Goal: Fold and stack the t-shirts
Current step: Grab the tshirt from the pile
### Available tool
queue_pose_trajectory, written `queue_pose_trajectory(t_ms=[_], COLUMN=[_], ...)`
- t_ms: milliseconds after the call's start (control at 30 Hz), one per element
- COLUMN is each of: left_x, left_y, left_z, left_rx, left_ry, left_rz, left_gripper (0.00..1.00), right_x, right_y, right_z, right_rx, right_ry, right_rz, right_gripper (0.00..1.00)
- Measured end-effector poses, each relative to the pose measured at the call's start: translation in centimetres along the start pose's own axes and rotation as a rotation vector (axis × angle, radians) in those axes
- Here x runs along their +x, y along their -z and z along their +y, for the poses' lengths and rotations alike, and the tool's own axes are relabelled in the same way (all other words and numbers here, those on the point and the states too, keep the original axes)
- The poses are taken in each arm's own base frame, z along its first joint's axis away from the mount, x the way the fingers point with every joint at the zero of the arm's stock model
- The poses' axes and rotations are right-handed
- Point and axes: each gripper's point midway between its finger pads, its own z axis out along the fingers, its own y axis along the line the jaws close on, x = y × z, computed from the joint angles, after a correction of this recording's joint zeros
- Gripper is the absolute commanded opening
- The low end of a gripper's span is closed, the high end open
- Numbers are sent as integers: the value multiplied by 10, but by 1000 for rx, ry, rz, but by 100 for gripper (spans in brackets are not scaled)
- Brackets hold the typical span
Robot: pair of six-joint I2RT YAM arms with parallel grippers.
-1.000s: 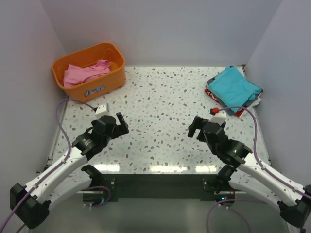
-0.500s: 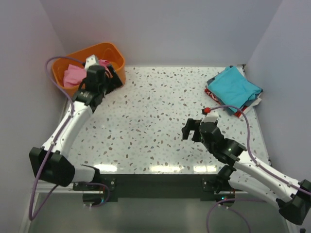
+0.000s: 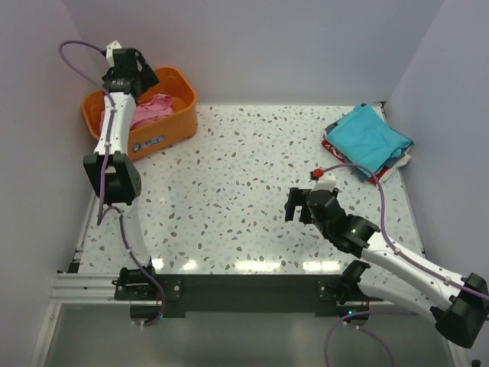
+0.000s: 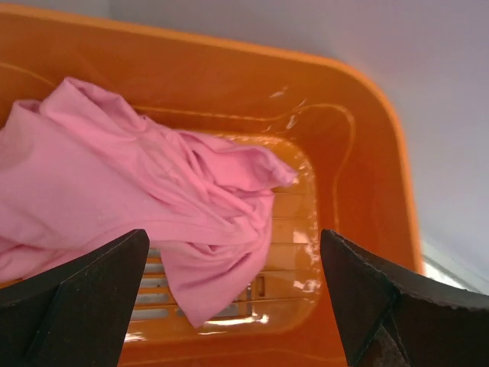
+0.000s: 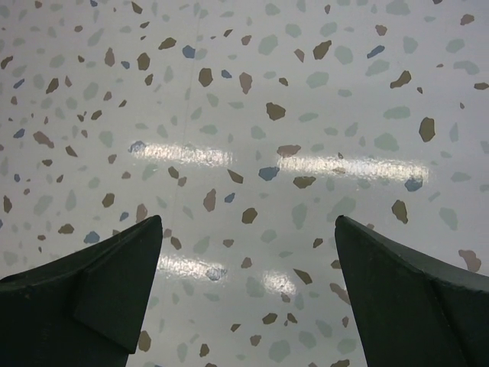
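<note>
My left gripper should move down into the orange basket (image 3: 186, 86) onto the near fold of the pink t-shirt, because that fold lies below the gripper's open fingers.
A crumpled pink t-shirt (image 3: 153, 112) (image 4: 137, 191) lies in the orange basket (image 3: 186, 86) at the far left. My left gripper (image 3: 144, 78) (image 4: 233, 237) hangs open high above the inside of the basket, its jaws spread over the shirt's loose corner with nothing between them. Folded t-shirts are stacked at the far right: a teal one (image 3: 370, 138) on top, with red (image 3: 333, 147) and white (image 3: 399, 163) edges showing beneath. My right gripper (image 3: 298, 205) (image 5: 248, 222) stands open over bare table, right of centre.
The speckled table (image 3: 244, 160) (image 5: 252, 99) is boxed in by pale walls at the back and both sides. The basket (image 4: 374, 153) sits against the left wall. The left arm's cable loops up beside that wall.
My left arm has swung from the near-left of the table up and back to the basket. The right gripper has crept a little left.
</note>
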Motion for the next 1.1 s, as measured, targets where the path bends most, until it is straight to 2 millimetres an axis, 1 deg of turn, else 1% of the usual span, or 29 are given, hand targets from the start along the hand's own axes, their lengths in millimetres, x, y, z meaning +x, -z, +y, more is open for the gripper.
queue_pose_trajectory(t_ms=[67, 133, 233, 333, 433, 533, 567, 667, 733, 767, 833, 867, 933, 967, 1033, 1067, 1100], left_x=[21, 44, 77, 99, 129, 156, 162, 153, 156, 157, 156, 157, 160, 159, 158, 158, 157], left_y=[-24, -39, -54, -73, -94, -107, -111, -112, -114, -115, -118, -119, -121, -122, -122, -122, -121], left_z=[14, 31, 55, 68, 80, 91, 94, 94, 95, 96, 95, 95, 93, 93, 89, 89, 88], left_rx=[-23, -50, -94, -121, -147, -178, -187, -195, -199, -201, -196, -196, -185, -179, -168, -166, -161], left_ry=[-8, -14, -27, -48, -75, -100, -107, -122, -130, -132, -130, -129, -124, -127, -126, -124, -124], left_rz=[60, 124, 211, 252, 305, 351, 358, 332, 334, 332, 325, 327, 328, 326, 323, 323, 324], left_gripper=[100, 100, 100, 100, 100, 100, 100, 100, 99, 88, 72, 55, 38, 25, 12, 0, 0], right_x=[-1, -1, 1, 4, 5, 5, 5, 6, 6, 6, 6, 6, 7, 8, 9, 9, 9], right_y=[0, -1, -3, -6, -8, -9, -10, -11, -12, -13, -14, -15, -15, -15, -15, -15, -15], right_z=[-1, -4, -8, -11, -11, -13, -14, -15, -15, -16, -17, -17, -18, -19, -20, -20, -20], right_rx=[11, 26, 54, 74, 85, 101, 107, 118, 125, 129, 141, 145, 151, 153, 158, 159, 160], right_ry=[3, 7, 19, 31, 35, 40, 41, 47, 50, 51, 55, 56, 59, 60, 63, 62, 62], right_rz=[-1, -3, 9, 21, 27, 28, 27, 32, 35, 34, 34, 36, 41, 43, 46, 46, 46], right_gripper=[99, 99, 98, 99, 99, 99, 98, 99, 99, 99, 99, 99, 99, 98, 99, 99, 99])
